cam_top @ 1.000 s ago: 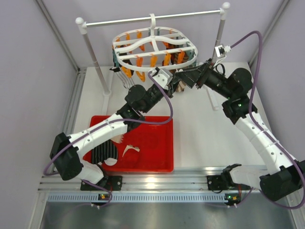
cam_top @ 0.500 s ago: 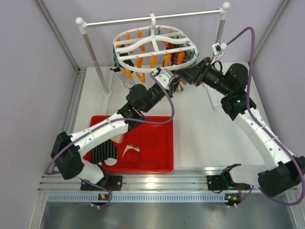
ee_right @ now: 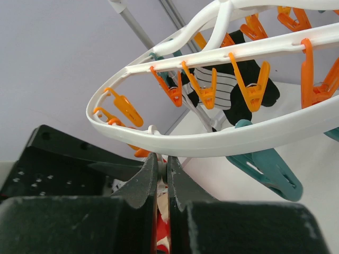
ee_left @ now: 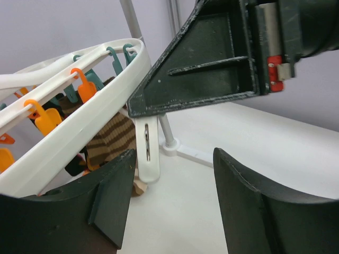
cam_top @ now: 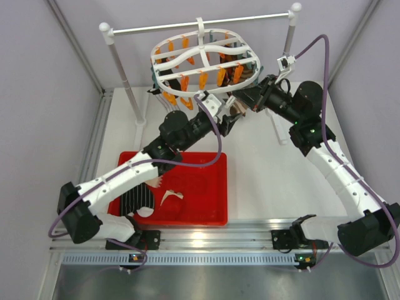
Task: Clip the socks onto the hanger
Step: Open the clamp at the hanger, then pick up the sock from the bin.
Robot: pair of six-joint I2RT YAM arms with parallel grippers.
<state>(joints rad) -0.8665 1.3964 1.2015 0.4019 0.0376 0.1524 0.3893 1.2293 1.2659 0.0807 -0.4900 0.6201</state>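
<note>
My empty left gripper will next move back and down onto the white sock's frilled edge, since that edge is below it and to its left in the top view.
The white hanger (cam_top: 203, 59) hangs from the rod, with orange and teal clips under it. My right gripper (cam_top: 240, 99) reaches under its right rim and is shut on a white clip (ee_right: 161, 172) just below the rim (ee_right: 212, 143). My left gripper (cam_top: 229, 119) stands open right beside it, nothing between its fingers (ee_left: 114, 196). The same white clip (ee_left: 146, 153) hangs in front of a brown striped sock (ee_left: 112, 138) under the rim. A black striped sock (ee_right: 233, 90) is clipped further in. More socks, one of them black striped (cam_top: 137, 200), lie in the red tray (cam_top: 200, 187).
The white rod (cam_top: 187, 25) rests on two posts; the right post's foot (ee_left: 177, 147) stands on the table just behind the clip. The red tray lies at the near left, under the left arm. A metal rail (cam_top: 206, 240) runs along the near edge.
The left gripper has opened and its arm has drawn back slightly from the hanger. The right gripper has closed onto the white clip. The hanger has shifted a little.
</note>
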